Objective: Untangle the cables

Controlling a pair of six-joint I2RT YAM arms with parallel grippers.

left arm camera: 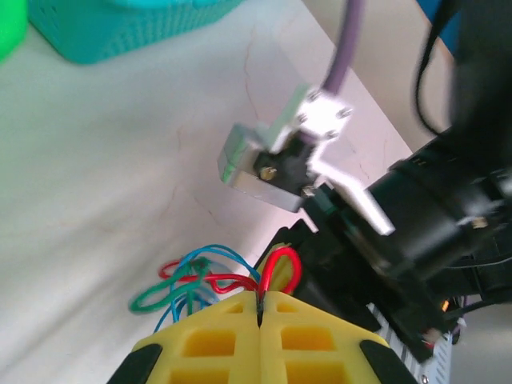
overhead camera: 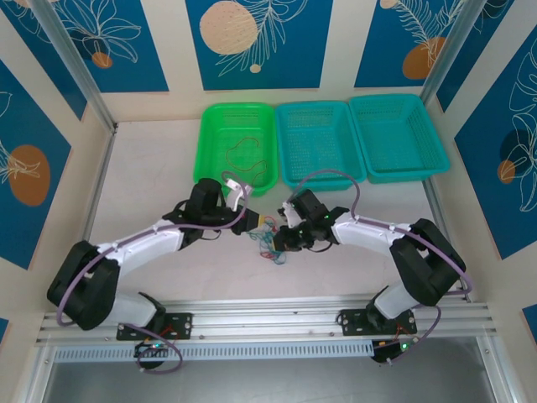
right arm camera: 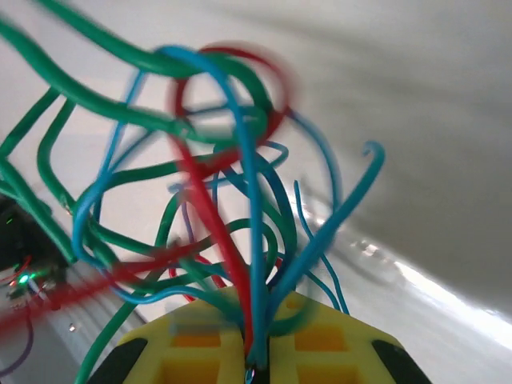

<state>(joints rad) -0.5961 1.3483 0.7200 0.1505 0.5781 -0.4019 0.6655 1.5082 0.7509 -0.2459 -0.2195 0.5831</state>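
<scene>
Next, my left gripper draws the red loop away from my right gripper toward the green basket's near corner (overhead camera: 201, 178) and releases it, since the other fingers hold the tangle.
The cables (overhead camera: 269, 248) are a small tangle of thin red, blue and green wires on the white table between the two arms. My left gripper (overhead camera: 261, 223) reaches it from the left. In the left wrist view its yellow fingers (left arm camera: 216, 340) are shut on a red cable loop (left arm camera: 286, 267), with the rest of the cables (left arm camera: 189, 282) trailing to the left of the tips. My right gripper (overhead camera: 283, 240) meets the tangle from the right. Its yellow fingers (right arm camera: 336, 352) are shut on several strands of the cables (right arm camera: 228, 168), which fan out above the tips.
Three baskets stand along the back of the table: a green basket (overhead camera: 210, 151) holding a thin reddish wire (overhead camera: 241, 149), and two teal baskets (overhead camera: 323, 172) (overhead camera: 394, 172). The right arm's wrist (left arm camera: 416, 208) sits close behind the left fingertips.
</scene>
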